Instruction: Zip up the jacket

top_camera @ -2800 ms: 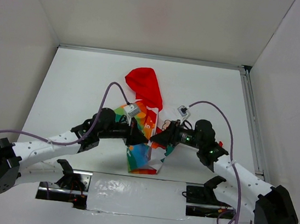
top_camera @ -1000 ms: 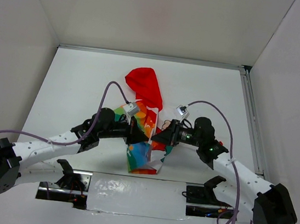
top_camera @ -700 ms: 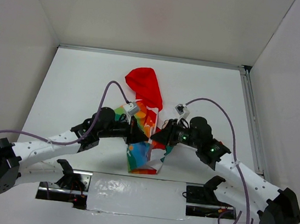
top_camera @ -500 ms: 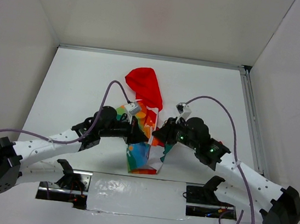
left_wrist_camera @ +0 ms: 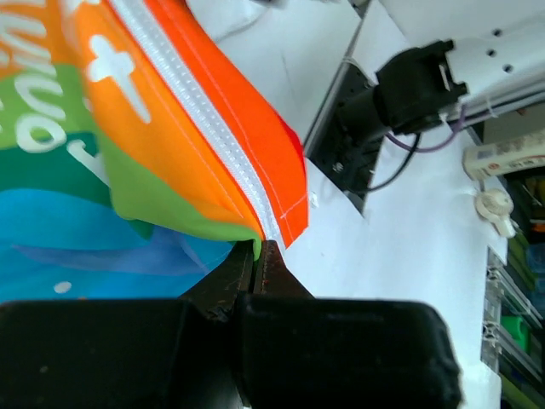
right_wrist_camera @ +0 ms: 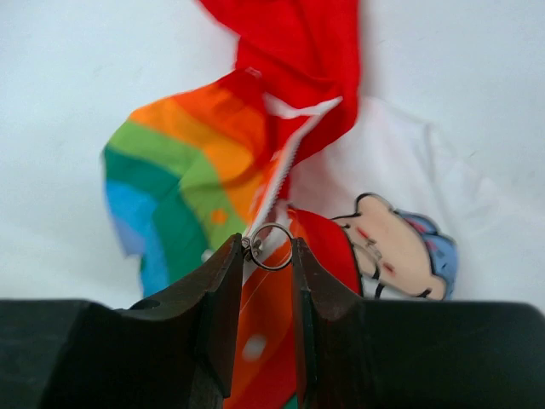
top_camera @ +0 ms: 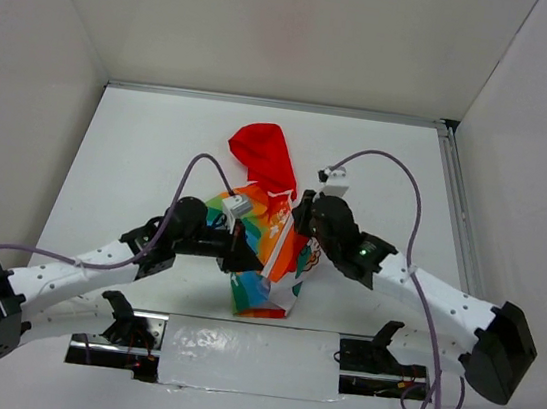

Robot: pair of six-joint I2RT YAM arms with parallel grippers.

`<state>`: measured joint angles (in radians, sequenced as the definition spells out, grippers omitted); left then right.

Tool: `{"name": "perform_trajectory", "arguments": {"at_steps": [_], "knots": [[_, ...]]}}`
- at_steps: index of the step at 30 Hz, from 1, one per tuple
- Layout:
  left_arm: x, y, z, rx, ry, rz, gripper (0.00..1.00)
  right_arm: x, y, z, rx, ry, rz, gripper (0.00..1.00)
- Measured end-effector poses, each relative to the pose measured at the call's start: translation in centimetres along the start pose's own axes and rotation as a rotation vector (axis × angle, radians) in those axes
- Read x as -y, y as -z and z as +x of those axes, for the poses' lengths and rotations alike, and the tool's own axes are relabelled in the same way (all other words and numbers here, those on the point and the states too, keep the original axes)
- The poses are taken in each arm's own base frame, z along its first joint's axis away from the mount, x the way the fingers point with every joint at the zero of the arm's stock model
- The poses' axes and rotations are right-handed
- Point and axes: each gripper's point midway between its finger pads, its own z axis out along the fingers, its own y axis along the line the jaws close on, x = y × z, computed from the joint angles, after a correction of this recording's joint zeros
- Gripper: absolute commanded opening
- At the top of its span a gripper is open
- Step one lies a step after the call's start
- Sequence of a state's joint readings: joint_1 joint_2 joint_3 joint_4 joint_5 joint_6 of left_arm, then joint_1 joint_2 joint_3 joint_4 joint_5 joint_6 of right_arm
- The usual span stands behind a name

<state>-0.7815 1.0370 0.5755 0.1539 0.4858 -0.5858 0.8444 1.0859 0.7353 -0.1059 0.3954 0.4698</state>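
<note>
My right gripper should pull the pull ring (right_wrist_camera: pixel 272 225) it is holding next, away from my base along the white zipper tape to the bottom of the red hood.
The jacket (top_camera: pixel 272 233) lies mid-table, its red hood (top_camera: pixel 264 158) towards the far side. My left gripper (top_camera: pixel 239 251) is shut on the jacket's bottom hem beside the white zipper tape (left_wrist_camera: pixel 200 128); in the left wrist view its fingertips (left_wrist_camera: pixel 258 249) pinch the green and orange fabric (left_wrist_camera: pixel 162 153). My right gripper (top_camera: pixel 305 213) is shut on the zipper's metal pull ring (right_wrist_camera: pixel 272 225), partway up the front, held between its fingertips (right_wrist_camera: pixel 268 244). Rainbow panel (right_wrist_camera: pixel 179 170), bear print (right_wrist_camera: pixel 396 247) and hood (right_wrist_camera: pixel 298 51) lie beyond it.
A metal rail (top_camera: pixel 458 219) runs along the table's right side. A taped strip (top_camera: pixel 250 348) and both arm mounts sit at the near edge. White walls close in on three sides. An arm base with cables (left_wrist_camera: pixel 409 85) shows beyond the hem.
My right gripper has moved away from the hem towards the hood, with the pull ring in it. The jacket front is drawn out longer. The left gripper stays shut on the hem.
</note>
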Motion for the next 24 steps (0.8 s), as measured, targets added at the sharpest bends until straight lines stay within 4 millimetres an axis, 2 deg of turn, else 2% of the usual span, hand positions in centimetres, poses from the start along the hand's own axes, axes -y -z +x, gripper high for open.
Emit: {"name": "perform_trajectory", "arguments": {"at_steps": [3,9,13,19,20,21,22,23,24], "knots": [[0.9,1.0,0.5,-0.001,0.014,0.023,0.00,0.8,-2.4,-0.6,-0.003,0.019,0.092,0.00],[1.5,2.8,2.4,-0.004,0.058,0.024,0.00,4.2,-8.5,-2.4,-0.030,0.011,0.249,0.00],[0.6,3.0,3.2,0.004,0.084,-0.015,0.00,6.2,-13.3,-4.4,-0.050,-0.017,0.300,0.00],[-1.9,2.9,2.0,0.087,0.099,-0.137,0.01,5.6,-20.3,-4.2,-0.173,-0.049,0.241,0.00],[-2.4,2.9,1.9,0.095,0.101,-0.159,0.15,5.2,-21.4,-3.9,-0.204,-0.053,0.222,0.00],[-2.7,2.8,1.9,0.098,0.102,-0.174,0.53,4.9,-22.0,-3.7,-0.224,-0.053,0.210,0.02],[-2.9,2.8,2.1,0.090,0.108,-0.183,0.75,4.8,-22.3,-3.5,-0.237,-0.050,0.210,0.11],[-2.0,2.8,3.3,0.030,0.125,-0.145,0.97,5.4,-22.9,-4.1,-0.202,-0.046,0.240,0.19],[-1.2,2.9,4.4,-0.021,0.134,-0.114,0.99,6.4,-23.3,-5.1,-0.168,-0.055,0.260,0.28]]}}
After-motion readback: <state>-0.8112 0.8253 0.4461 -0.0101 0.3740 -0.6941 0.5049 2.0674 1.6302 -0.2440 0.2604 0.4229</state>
